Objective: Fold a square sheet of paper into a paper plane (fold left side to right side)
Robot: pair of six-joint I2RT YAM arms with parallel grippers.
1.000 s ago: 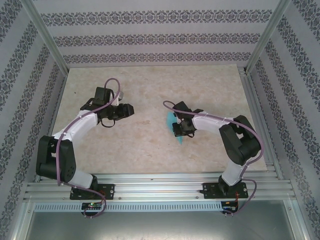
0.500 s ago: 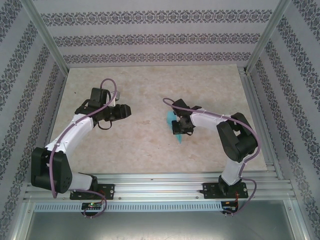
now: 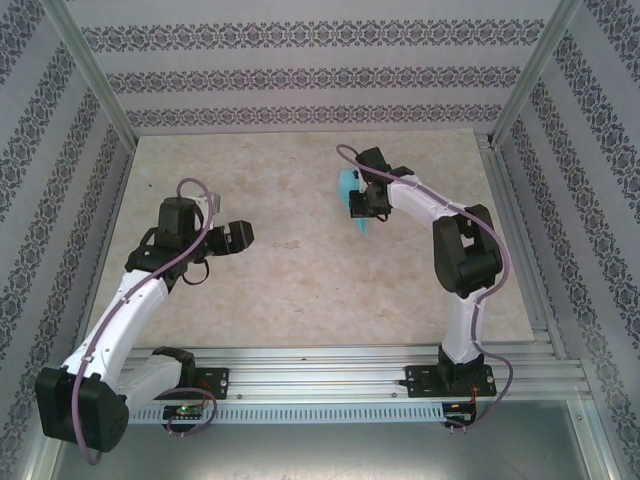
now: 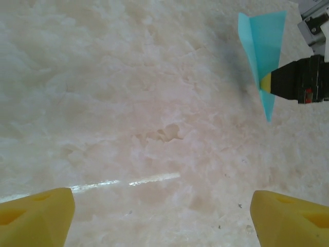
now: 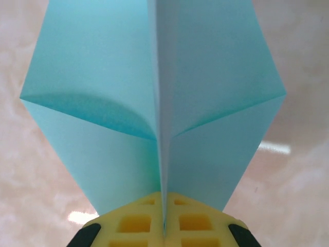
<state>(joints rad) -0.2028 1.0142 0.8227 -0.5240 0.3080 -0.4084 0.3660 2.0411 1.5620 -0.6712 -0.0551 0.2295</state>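
I will next lower the folded plane's keel with my right gripper toward the marbled tabletop beneath the plane and then release it, because the plane still hangs above the table.
The square sheet of paper stands folded into a turquoise paper plane [image 5: 154, 103], a narrow dart with two wings spreading from a centre keel. My right gripper [image 5: 164, 226] is shut on that keel, its yellow pads pressed together on the paper. From above, the paper plane [image 3: 348, 185] hangs off the table at the far centre-right, under the right gripper [image 3: 360, 203]. My left gripper [image 3: 243, 235] is open and holds nothing, well to the left of the plane. In the left wrist view its yellow fingertips [image 4: 36, 216] stand far apart, and the paper plane [image 4: 262, 51] shows at the upper right.
The beige marbled table [image 3: 290, 280] is bounded by patterned walls and an aluminium frame [image 3: 515, 250] on the right. A rail [image 3: 320, 365] with both arm bases runs along the near edge.
The right arm has carried the plane up and toward the far side. The left gripper has opened wide, and the left arm has drawn back to the left.
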